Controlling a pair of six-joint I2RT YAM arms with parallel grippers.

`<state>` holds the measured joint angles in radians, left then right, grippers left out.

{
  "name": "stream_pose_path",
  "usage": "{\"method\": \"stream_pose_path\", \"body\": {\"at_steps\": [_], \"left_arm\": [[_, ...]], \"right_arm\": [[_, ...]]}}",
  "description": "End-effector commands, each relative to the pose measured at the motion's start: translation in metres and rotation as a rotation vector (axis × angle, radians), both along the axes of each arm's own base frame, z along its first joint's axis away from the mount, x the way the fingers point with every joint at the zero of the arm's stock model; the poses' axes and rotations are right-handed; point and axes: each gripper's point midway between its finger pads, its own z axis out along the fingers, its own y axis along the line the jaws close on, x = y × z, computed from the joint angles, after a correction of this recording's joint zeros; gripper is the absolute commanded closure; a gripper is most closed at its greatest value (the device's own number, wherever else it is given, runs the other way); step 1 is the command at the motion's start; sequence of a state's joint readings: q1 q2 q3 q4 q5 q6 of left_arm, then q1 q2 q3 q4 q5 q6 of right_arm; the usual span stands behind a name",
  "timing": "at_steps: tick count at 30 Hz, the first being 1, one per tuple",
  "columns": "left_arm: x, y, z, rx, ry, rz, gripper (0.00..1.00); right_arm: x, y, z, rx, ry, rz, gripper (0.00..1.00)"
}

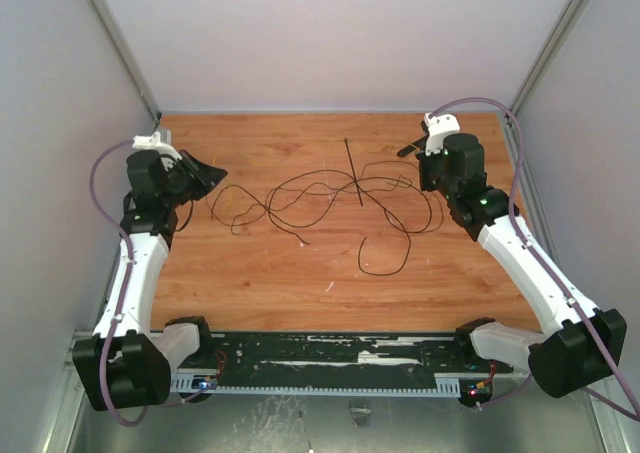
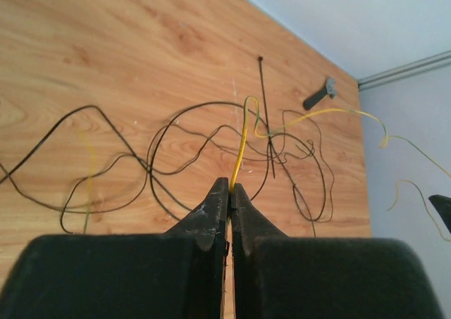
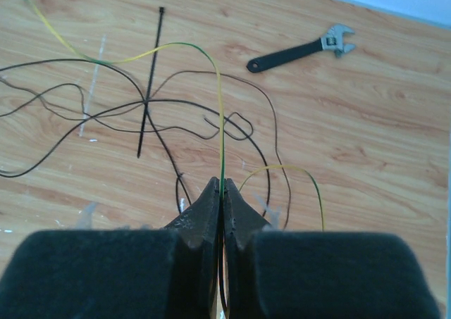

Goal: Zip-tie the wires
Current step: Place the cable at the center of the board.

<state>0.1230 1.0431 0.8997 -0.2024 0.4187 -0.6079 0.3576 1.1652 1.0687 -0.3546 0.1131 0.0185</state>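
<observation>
My left gripper sinks toward the right in the top view next, over the nearest dark wire loops, and releases the yellow-green wire there. That wire hangs above them.
The wires [image 1: 320, 188] lie in loose dark loops across the middle of the wooden table, and also show in the wrist views [image 2: 310, 150] [image 3: 190, 102]. A thin yellow-green wire [image 2: 243, 132] [image 3: 221, 122] rises off the table and hangs between both grippers. My left gripper [image 1: 205, 178] [image 2: 231, 186] is shut on one end of it. My right gripper [image 1: 428, 176] [image 3: 222, 185] is shut on it near the other end. The zip tie [image 1: 353, 173] [image 2: 266, 115] [image 3: 151, 72], a straight black strip, lies flat under the crossing loops, untouched.
A small adjustable wrench [image 1: 408, 150] [image 2: 318, 94] [image 3: 299, 50] lies at the back right of the table. Grey walls close in the left, right and far sides. The arms' bases and a black rail [image 1: 340, 358] run along the near edge.
</observation>
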Motion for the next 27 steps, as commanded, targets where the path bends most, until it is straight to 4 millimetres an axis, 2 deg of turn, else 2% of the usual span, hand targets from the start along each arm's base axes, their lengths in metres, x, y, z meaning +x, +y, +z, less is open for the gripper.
{"method": "stream_pose_path", "body": {"at_steps": [1, 7, 13, 16, 21, 27], "left_arm": [[0.009, 0.001, -0.016, -0.030, -0.007, 0.021, 1.00], [0.018, -0.001, -0.045, -0.055, 0.031, 0.046, 1.00], [0.035, 0.001, -0.050, -0.041, 0.033, 0.077, 1.00], [0.043, -0.002, -0.059, -0.037, 0.044, 0.077, 0.98], [0.061, -0.008, -0.085, -0.027, 0.096, 0.065, 0.98], [0.086, -0.022, -0.110, -0.021, 0.149, 0.040, 0.96]], "right_arm": [[0.000, -0.021, -0.006, -0.051, 0.015, -0.102, 1.00], [0.006, -0.035, -0.018, -0.072, 0.047, -0.176, 1.00], [0.024, -0.055, -0.032, -0.048, 0.073, -0.257, 1.00], [0.028, -0.060, -0.039, -0.046, 0.086, -0.277, 1.00], [0.026, -0.075, -0.066, -0.069, 0.136, -0.327, 1.00], [0.028, -0.092, -0.085, -0.066, 0.161, -0.375, 1.00]]}}
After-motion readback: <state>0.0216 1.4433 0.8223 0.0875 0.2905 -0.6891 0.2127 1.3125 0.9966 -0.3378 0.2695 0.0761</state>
